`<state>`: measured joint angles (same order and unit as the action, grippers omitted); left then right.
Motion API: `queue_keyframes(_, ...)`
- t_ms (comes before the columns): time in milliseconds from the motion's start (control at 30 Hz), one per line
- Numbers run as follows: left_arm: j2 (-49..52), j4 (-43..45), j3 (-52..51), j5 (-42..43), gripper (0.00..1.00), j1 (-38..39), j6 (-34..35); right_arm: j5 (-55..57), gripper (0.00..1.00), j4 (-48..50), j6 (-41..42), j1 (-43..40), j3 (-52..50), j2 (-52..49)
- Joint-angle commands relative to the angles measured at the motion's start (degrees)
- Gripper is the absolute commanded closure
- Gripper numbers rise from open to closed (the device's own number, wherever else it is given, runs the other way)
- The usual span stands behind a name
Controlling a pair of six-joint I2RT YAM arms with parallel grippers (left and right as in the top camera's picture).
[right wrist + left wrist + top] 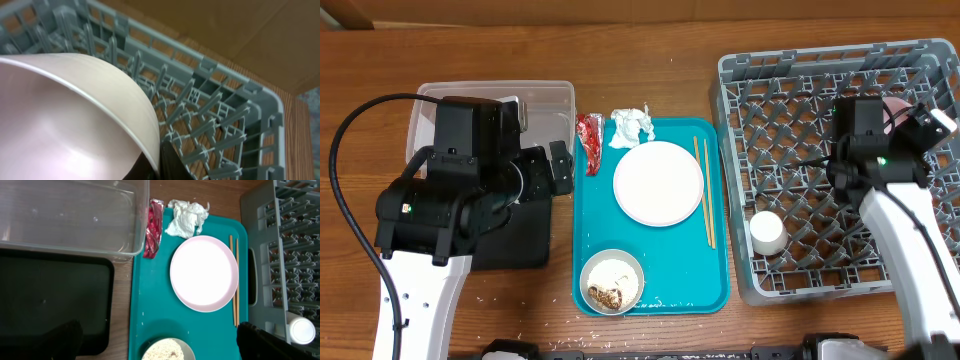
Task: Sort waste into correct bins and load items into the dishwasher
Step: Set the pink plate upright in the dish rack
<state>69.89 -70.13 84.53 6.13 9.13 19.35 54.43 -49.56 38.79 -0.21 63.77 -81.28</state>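
The middle wires of the rack beyond the white cup are bare, so I will move my right gripper to the left in the overhead view and down, and release the bowl there.
My right gripper [910, 118] is shut on the rim of the small pink bowl [65, 115] and holds it over the far part of the grey dish rack [820, 70]. A white cup [766, 232] stands in the rack. My left gripper [560, 168] is open and empty, between the black tray [515, 240] and the clear tub [545, 100]. On the teal tray [715, 290] lie the plate [658, 183], chopsticks [704, 190], white napkin [631, 126] and a white bowl with rice and brown scraps [612, 283]. The red wrapper [589, 140] lies at its left edge.
Rice grains are scattered on the wooden table near the front edge, left of the teal tray. A black cable loops from the left arm at the far left. The rack's pegs [220, 85] stand close beside the held bowl.
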Motion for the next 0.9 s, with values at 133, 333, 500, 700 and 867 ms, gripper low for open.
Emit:
queue_keyframes(133,0.2,0.07,0.66,-0.61,0.0,-0.11,0.37,-2.54,0.96,-0.13,0.24,0.22,1.07,-8.59)
queue_keyframes(333,0.2,0.07,0.66,-0.61,0.0,-0.11,0.37,-0.59,0.96,-0.33,0.22,2.32,1.07,-11.52)
queue_keyframes(500,0.2,0.07,0.66,-0.61,0.0,-0.11,0.37,-1.9,0.96,-1.79,0.24,4.83,1.07,-12.85)
queue_keyframes(700,0.2,0.07,0.66,-0.61,0.0,-0.11,0.37,1.31,0.96,-2.4,0.24,11.15,1.05,-12.94)
queue_keyframes(867,0.2,0.07,0.66,-0.61,0.0,-0.11,0.37,3.06,0.96,-2.14,0.24,12.09,0.57,-13.05)
